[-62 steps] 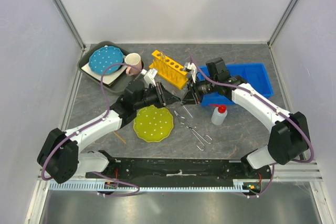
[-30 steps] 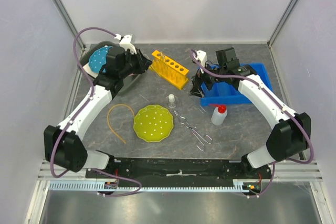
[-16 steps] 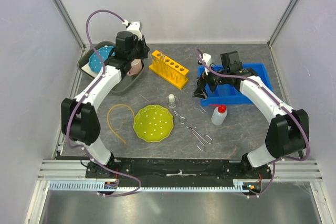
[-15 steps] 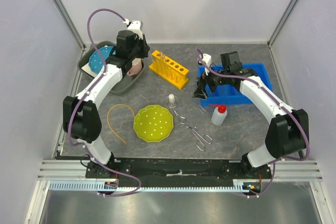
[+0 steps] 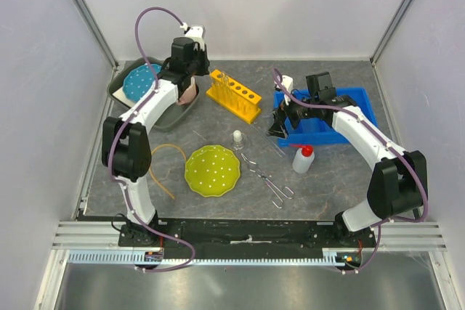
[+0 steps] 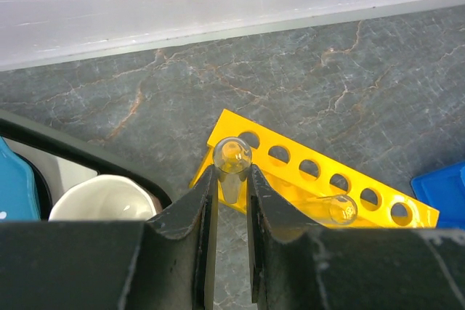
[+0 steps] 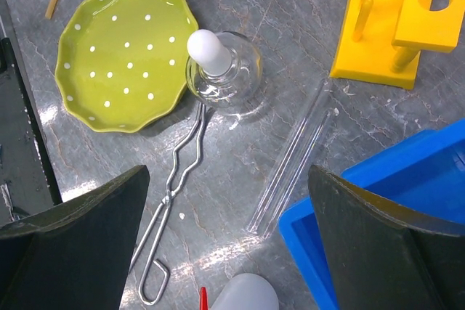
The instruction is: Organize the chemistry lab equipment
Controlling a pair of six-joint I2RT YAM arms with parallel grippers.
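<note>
My left gripper carries the upright clear tube down over the rack's empty end peg by the grey tray next.
My left gripper [image 6: 231,183] is shut on a thin clear tube [image 6: 232,161], held upright over the left end of the yellow test-tube rack [image 6: 312,179]. A second tube [image 6: 338,210] leans in the rack. From above, the left gripper [image 5: 193,78] hangs just left of the rack [image 5: 234,94]. My right gripper [image 7: 229,234] is open and holds nothing. It hovers over two clear tubes [image 7: 294,157] lying on the table, with the metal tongs [image 7: 174,201], the white-capped flask [image 7: 218,63] and the squeeze bottle [image 7: 243,297] close by.
A blue bin [image 5: 360,103] sits at the right, beside the right gripper [image 5: 277,127]. A yellow-green dotted plate [image 5: 211,170] lies in front. At back left a grey tray [image 5: 116,92] holds a blue plate [image 5: 138,81] and a pink mug [image 6: 102,197]. A yellow hose [image 5: 163,154] curves on the left.
The left arm has swung from the table's middle to the back, bringing its gripper beside the rack's left end. The right gripper has drawn back toward the blue bin.
</note>
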